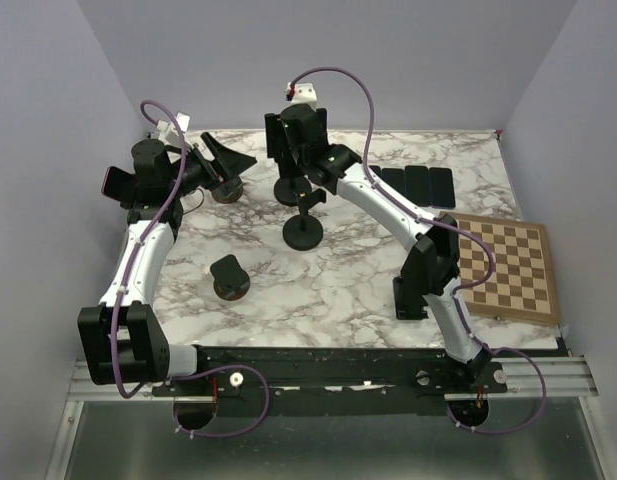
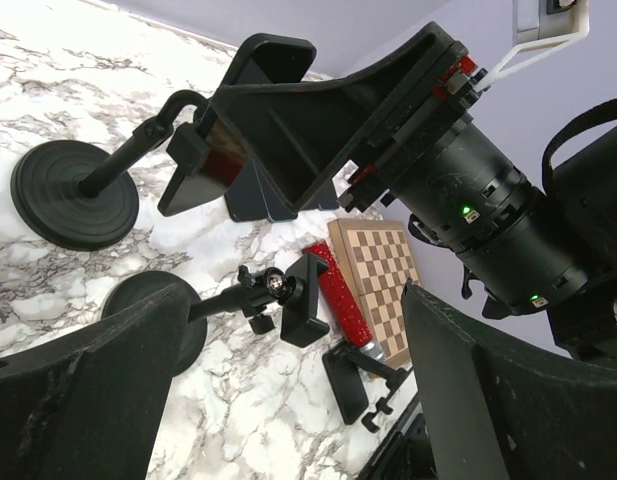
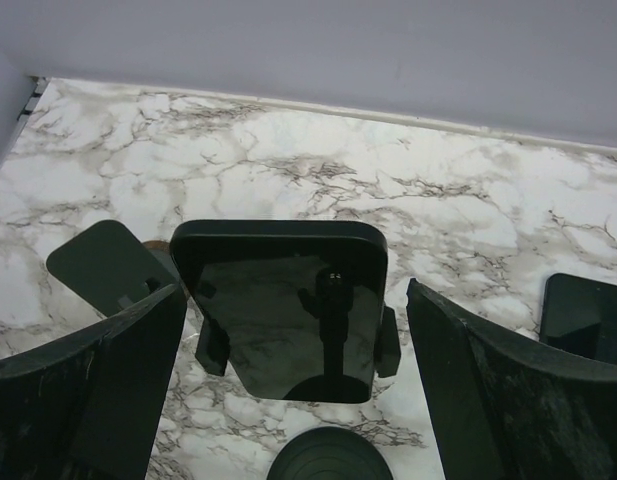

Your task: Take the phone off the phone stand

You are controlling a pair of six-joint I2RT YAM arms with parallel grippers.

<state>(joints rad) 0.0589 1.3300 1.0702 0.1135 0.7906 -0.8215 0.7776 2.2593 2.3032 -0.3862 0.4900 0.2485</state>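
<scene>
The phone stands below my right gripper, between its open fingers, so next I will lower it farther over the phone's upper part [image 3: 281, 275] and close across the width.
The phone [image 3: 283, 310], black and glossy, sits upright in the side clamps of the phone stand [image 3: 328, 455], whose round base shows below it. My right gripper [image 3: 295, 300] is open and straddles the phone, one finger on each side with a gap to each edge. From above, the right gripper [image 1: 291, 135] hangs over that stand [image 1: 288, 188] at the back middle and covers most of the phone. My left gripper [image 1: 223, 160] is open at the back left with nothing between its fingers. The left wrist view shows the phone [image 2: 203, 165] under the right gripper [image 2: 278, 120].
Other stands stand at the table's middle [image 1: 303, 235], front left [image 1: 230, 277] and back left [image 1: 226, 190]. Four black phones [image 1: 418, 185] lie flat at the back right. A chessboard [image 1: 508, 270] lies on the right. A red cylinder [image 2: 338, 290] lies near the board.
</scene>
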